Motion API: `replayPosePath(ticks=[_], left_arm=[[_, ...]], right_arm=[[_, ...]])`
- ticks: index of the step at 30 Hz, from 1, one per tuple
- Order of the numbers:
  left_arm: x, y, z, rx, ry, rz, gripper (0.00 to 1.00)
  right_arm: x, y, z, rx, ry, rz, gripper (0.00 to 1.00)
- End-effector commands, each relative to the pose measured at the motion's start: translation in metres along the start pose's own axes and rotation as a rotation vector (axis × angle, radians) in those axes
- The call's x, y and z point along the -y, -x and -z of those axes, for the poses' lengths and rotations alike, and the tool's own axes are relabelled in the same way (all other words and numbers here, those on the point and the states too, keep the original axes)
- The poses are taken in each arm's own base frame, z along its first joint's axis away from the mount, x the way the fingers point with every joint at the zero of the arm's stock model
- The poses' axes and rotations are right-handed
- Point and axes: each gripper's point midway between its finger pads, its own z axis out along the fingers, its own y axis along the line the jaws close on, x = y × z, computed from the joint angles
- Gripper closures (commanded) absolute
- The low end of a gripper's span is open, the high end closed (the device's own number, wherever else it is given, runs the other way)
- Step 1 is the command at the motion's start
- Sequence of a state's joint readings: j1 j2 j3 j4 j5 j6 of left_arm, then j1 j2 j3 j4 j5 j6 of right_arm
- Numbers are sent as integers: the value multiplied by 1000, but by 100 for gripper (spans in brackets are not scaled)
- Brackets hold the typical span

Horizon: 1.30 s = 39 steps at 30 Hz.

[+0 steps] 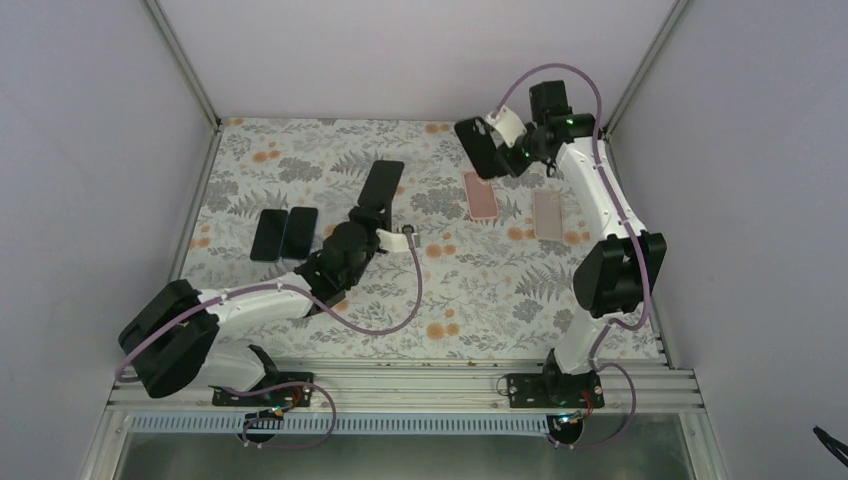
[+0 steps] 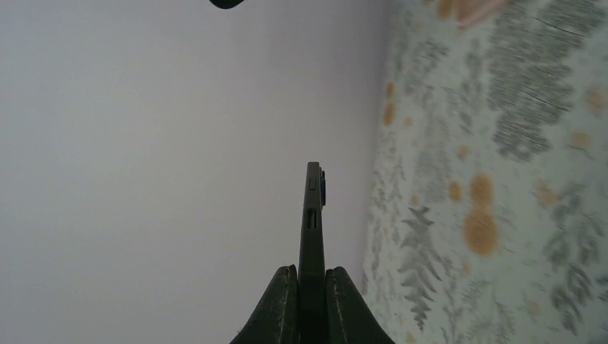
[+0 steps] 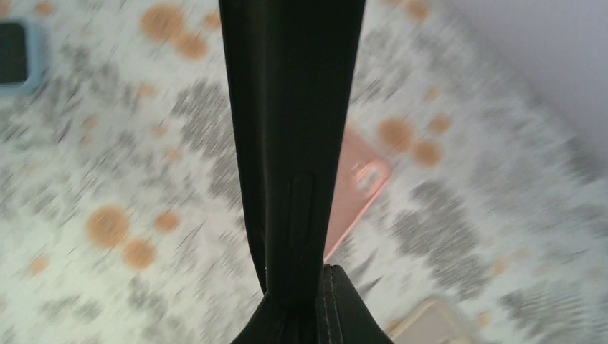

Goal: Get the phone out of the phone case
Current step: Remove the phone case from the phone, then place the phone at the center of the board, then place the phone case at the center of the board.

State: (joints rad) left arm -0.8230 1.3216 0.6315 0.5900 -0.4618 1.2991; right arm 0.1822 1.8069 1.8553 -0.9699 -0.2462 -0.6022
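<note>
The phone, its case off, goes down and back toward the base in my left gripper next, for release on bare floral cloth [image 1: 400, 267].
My left gripper [image 1: 366, 214] is shut on the near end of a thin black phone [image 1: 381, 183], held above the middle of the table. In the left wrist view the phone [image 2: 312, 215] stands edge-on between my fingers [image 2: 281, 301], with its side buttons and camera bump showing. My right gripper [image 1: 508, 150] is raised at the back right and shut on a black phone case [image 1: 478, 147]. In the right wrist view the case [image 3: 290, 129] runs edge-on up from the gripper [image 3: 305, 283]. The two arms are well apart.
Two dark phones [image 1: 270, 233] [image 1: 299, 231] lie side by side at the left of the floral cloth. A pink case [image 1: 480, 195] and a beige case [image 1: 548, 213] lie at the back right, under my right arm. The pink case also shows in the right wrist view [image 3: 358, 186].
</note>
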Motion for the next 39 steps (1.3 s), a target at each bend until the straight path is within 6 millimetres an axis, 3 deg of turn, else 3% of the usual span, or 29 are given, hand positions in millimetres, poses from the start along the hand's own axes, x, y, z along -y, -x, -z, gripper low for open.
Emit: replayPosePath(ticks=[1, 8, 13, 14, 19, 23, 24, 25, 26, 28, 29, 30, 33, 36, 39], left_arm=[[11, 7, 1, -12, 42, -82, 98], [83, 25, 4, 28, -69, -180, 98], [120, 36, 5, 71, -173, -215, 97], [127, 39, 6, 85, -205, -220, 92], [170, 46, 17, 131, -456, -241, 46], [193, 51, 33, 176, -616, -250, 31], [199, 50, 38, 173, -666, -254, 24], [203, 52, 43, 177, -722, -243, 15], [208, 53, 48, 176, -782, -238, 7], [207, 62, 57, 190, -888, -214, 0], [210, 63, 64, 189, -948, -210, 0], [208, 66, 67, 180, -976, -194, 0], [187, 78, 72, 178, -1040, -119, 0], [137, 86, 57, 177, -989, -8, 0], [66, 72, 27, 152, -864, 143, 1]], right_arm=[[-44, -67, -7, -142, 281, -130, 97], [-91, -171, -40, -349, 495, -260, 97], [-95, -209, -51, -441, 450, -275, 97], [-93, -212, -53, -449, 433, -273, 97], [-80, -215, -53, -478, 374, -260, 96], [-74, -212, -48, -488, 358, -249, 93], [-72, -211, -46, -490, 349, -243, 90], [-71, -210, -43, -492, 345, -234, 74], [-70, -208, -38, -495, 340, -225, 66], [-66, -205, -28, -503, 314, -203, 52], [-60, -202, -21, -503, 279, -187, 37], [-54, -201, -15, -511, 239, -174, 30], [-29, -194, 3, -532, 96, -136, 4], [-37, -164, 15, -473, 95, -64, 4], [-74, -128, 23, -386, 134, 57, 4]])
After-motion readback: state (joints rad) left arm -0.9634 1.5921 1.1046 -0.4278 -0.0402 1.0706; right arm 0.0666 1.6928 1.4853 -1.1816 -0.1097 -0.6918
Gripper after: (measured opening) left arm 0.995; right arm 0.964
